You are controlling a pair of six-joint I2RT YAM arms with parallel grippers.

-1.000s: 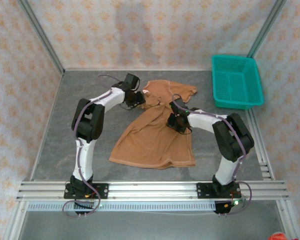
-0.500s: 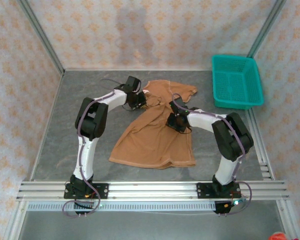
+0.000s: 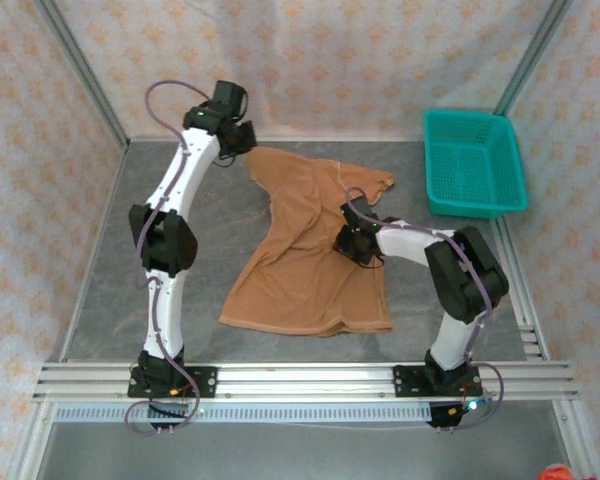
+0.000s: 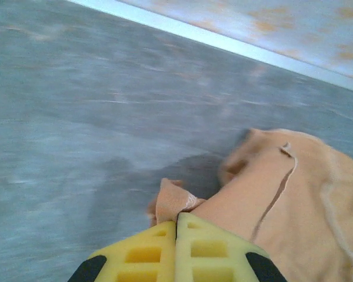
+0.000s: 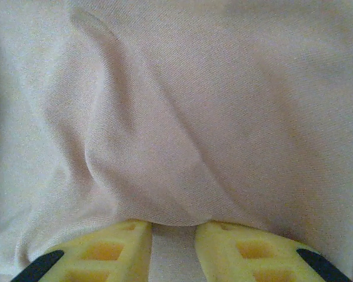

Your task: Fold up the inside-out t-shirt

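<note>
My left gripper draws the bunch back and down toward the nearer side wall and releases it there next, spreading the folds, since bare table lies there.
The tan inside-out t-shirt (image 3: 310, 270) lies on the grey table, its hem toward the arms. Its upper left corner is drawn out toward the back left. My left gripper (image 3: 248, 148) is raised at that corner. In the left wrist view, the left gripper (image 4: 176, 216) is shut on a small bunch of the t-shirt (image 4: 282, 194), which sticks out past the tips. My right gripper (image 3: 352, 245) rests low on the shirt's right middle. There the right gripper (image 5: 173, 226) has its fingers a little apart, with t-shirt cloth (image 5: 194, 117) filling the gap and a fold bulging over the tips.
A teal mesh basket (image 3: 475, 160) stands at the back right, apart from the shirt. Patterned walls close in the table (image 3: 140, 260) at the back and sides. Bare grey surface lies left of the shirt.
My left gripper closed on the shirt's upper left edge. It then rose and swung toward the back left, pulling that corner out. The right gripper stayed put.
</note>
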